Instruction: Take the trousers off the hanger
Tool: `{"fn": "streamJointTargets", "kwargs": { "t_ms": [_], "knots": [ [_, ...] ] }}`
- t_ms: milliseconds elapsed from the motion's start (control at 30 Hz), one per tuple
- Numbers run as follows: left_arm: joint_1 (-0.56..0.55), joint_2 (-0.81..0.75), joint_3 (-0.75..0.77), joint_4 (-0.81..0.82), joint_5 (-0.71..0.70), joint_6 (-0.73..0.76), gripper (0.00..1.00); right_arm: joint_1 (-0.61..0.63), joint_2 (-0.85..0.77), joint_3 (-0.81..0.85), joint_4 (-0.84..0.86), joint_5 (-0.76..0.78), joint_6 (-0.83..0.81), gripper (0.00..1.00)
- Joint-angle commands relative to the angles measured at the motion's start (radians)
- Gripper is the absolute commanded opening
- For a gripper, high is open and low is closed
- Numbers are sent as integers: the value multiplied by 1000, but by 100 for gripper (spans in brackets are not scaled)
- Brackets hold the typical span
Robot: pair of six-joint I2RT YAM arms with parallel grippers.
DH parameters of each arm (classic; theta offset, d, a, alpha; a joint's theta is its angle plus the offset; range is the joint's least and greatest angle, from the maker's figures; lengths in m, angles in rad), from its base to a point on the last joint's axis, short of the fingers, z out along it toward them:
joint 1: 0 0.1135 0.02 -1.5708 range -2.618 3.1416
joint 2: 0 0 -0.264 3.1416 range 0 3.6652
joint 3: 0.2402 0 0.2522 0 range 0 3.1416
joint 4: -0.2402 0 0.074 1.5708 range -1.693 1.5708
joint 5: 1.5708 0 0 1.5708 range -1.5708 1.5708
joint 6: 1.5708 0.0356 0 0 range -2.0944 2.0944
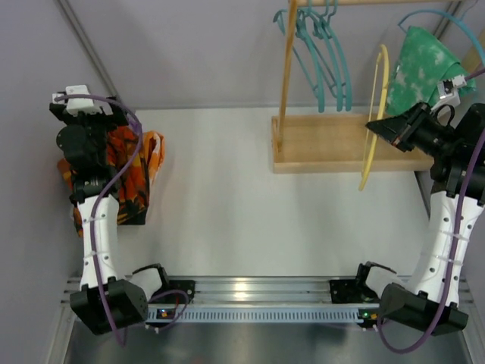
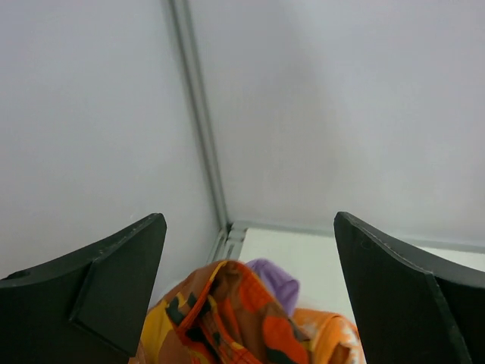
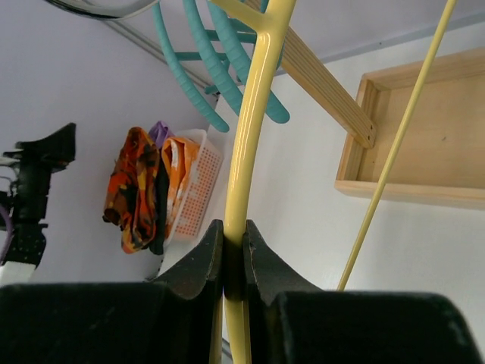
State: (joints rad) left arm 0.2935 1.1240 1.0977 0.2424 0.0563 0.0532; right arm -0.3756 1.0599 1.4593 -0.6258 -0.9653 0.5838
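The yellow hanger is free of trousers, so next my right gripper will take it outward to the rack's bar [image 1: 359,2], and then across toward the teal hangers.
The orange-red-brown patterned trousers [image 1: 129,178] lie heaped in a basket at the far left, also seen in the left wrist view [image 2: 227,318]. The purple trousers [image 2: 274,282] peek out behind them. My left gripper [image 2: 248,221] is open and empty, just above this heap. The green mottled trousers [image 1: 420,64] hang at the back right under a blue hanger [image 1: 436,15]. My right gripper [image 3: 233,246] is shut on the bare yellow hanger [image 3: 256,106], which shows in the top view [image 1: 375,114] beside the green cloth.
A wooden rack with a box base [image 1: 326,144] and upright pole [image 1: 286,68] stands at the back right, with several teal hangers [image 1: 326,53] on its rail. The orange-and-white basket [image 3: 198,189] sits against the left wall.
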Motion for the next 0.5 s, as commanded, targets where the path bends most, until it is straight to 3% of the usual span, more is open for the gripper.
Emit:
{"fn": "streamJointTargets", "kwargs": {
  "t_ms": [0,200,467],
  "knots": [
    [-1,-97,80,-91,225,-50,99,38,34,96,-110,74,-131,0],
    [-1,-217,73,-91,453,-212,99,98,155,225,-184,86,-176,0],
    [-1,-312,74,-92,565,-273,99,98,411,545,-181,37,-125,0]
  ]
}}
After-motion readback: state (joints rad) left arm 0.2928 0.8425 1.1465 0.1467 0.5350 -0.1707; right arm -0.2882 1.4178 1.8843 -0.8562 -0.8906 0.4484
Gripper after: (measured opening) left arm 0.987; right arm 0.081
